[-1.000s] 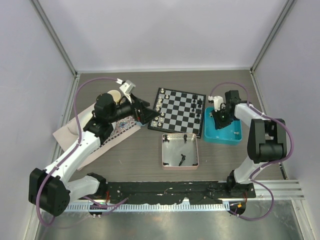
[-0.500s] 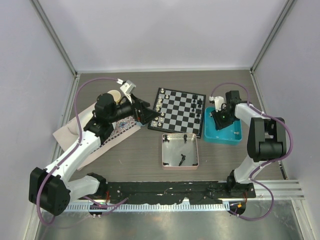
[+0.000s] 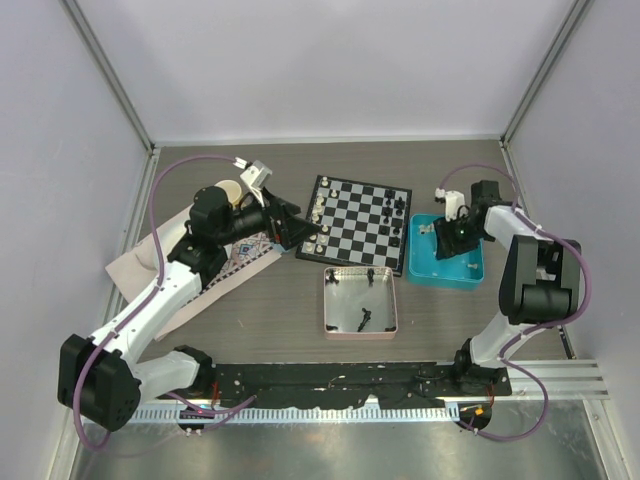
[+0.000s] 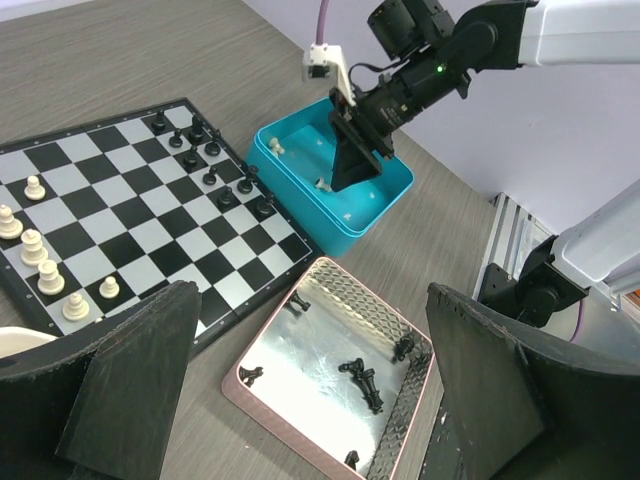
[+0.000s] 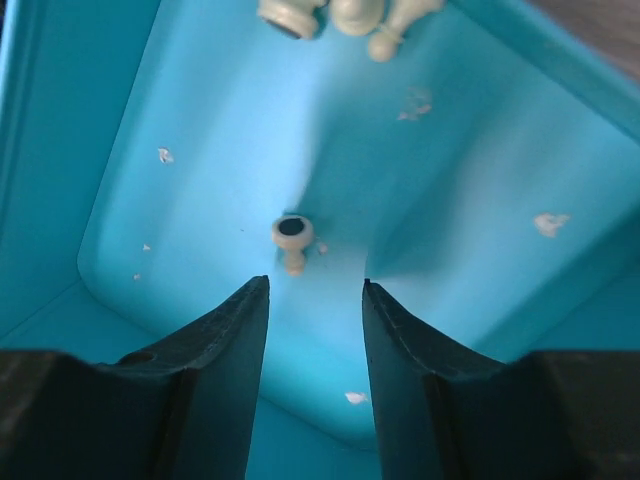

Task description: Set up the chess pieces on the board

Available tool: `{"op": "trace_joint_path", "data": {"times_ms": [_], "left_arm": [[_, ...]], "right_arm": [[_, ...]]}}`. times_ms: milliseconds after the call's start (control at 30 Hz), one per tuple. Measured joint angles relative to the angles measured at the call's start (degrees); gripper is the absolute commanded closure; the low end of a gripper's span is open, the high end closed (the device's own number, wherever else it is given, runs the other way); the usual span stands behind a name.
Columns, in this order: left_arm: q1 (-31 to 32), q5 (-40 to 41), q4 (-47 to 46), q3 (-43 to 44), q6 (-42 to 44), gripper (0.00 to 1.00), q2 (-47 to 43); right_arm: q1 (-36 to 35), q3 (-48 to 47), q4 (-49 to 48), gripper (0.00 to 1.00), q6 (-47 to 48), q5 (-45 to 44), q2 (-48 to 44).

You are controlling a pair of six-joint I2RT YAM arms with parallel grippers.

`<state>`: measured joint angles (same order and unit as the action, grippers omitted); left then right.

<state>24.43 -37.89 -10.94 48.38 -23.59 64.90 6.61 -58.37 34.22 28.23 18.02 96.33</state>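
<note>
My right gripper needs to move outward past the lying pawn (image 5: 293, 240) and onto the middle off-white piece (image 5: 357, 13) at the far side, because that piece is beyond my open fingers.
The board (image 3: 355, 225) lies mid-table, with off-white chess pieces (image 3: 318, 215) along its left edge and black ones (image 3: 393, 210) on its right; it also shows in the left wrist view (image 4: 130, 220). My left gripper (image 3: 300, 234) is open and empty, hovering at the board's left corner; its wrist view (image 4: 310, 292) looks across to the pink tray. My right gripper (image 3: 448, 240) is open, reaching down inside the blue tray (image 3: 440, 277). In the right wrist view an off-white pawn (image 5: 293, 240) lies on its side just ahead of that gripper (image 5: 315, 285), untouched. More off-white pieces (image 5: 345, 15) lie at the tray's far wall.
A pink square tray (image 3: 328, 300) below the board holds several black pieces (image 4: 362, 378). A tan cup (image 3: 228, 192) and a patterned cloth (image 3: 245, 252) on a beige mat (image 3: 130, 265) sit under my left arm. Metal frame posts stand at the back corners.
My right arm's wrist has swung to the right and its gripper has turned and shifted slightly the same way in the blue tray. My left arm has not moved.
</note>
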Motion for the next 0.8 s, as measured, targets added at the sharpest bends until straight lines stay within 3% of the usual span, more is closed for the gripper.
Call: {"op": "trace_joint_path", "data": {"times_ms": [300, 800], "left_arm": [[0.1, -0.3, 0.0, 0.0, 0.0, 0.01, 0.3], [0.2, -0.3, 0.0, 0.0, 0.0, 0.00, 0.3]], "right_arm": [[1.1, -4.1, -4.5, 0.61, -8.3, 4.2, -0.9], [-3.5, -4.8, -17.0, 0.71, -18.8, -2.3, 4.3]]}}
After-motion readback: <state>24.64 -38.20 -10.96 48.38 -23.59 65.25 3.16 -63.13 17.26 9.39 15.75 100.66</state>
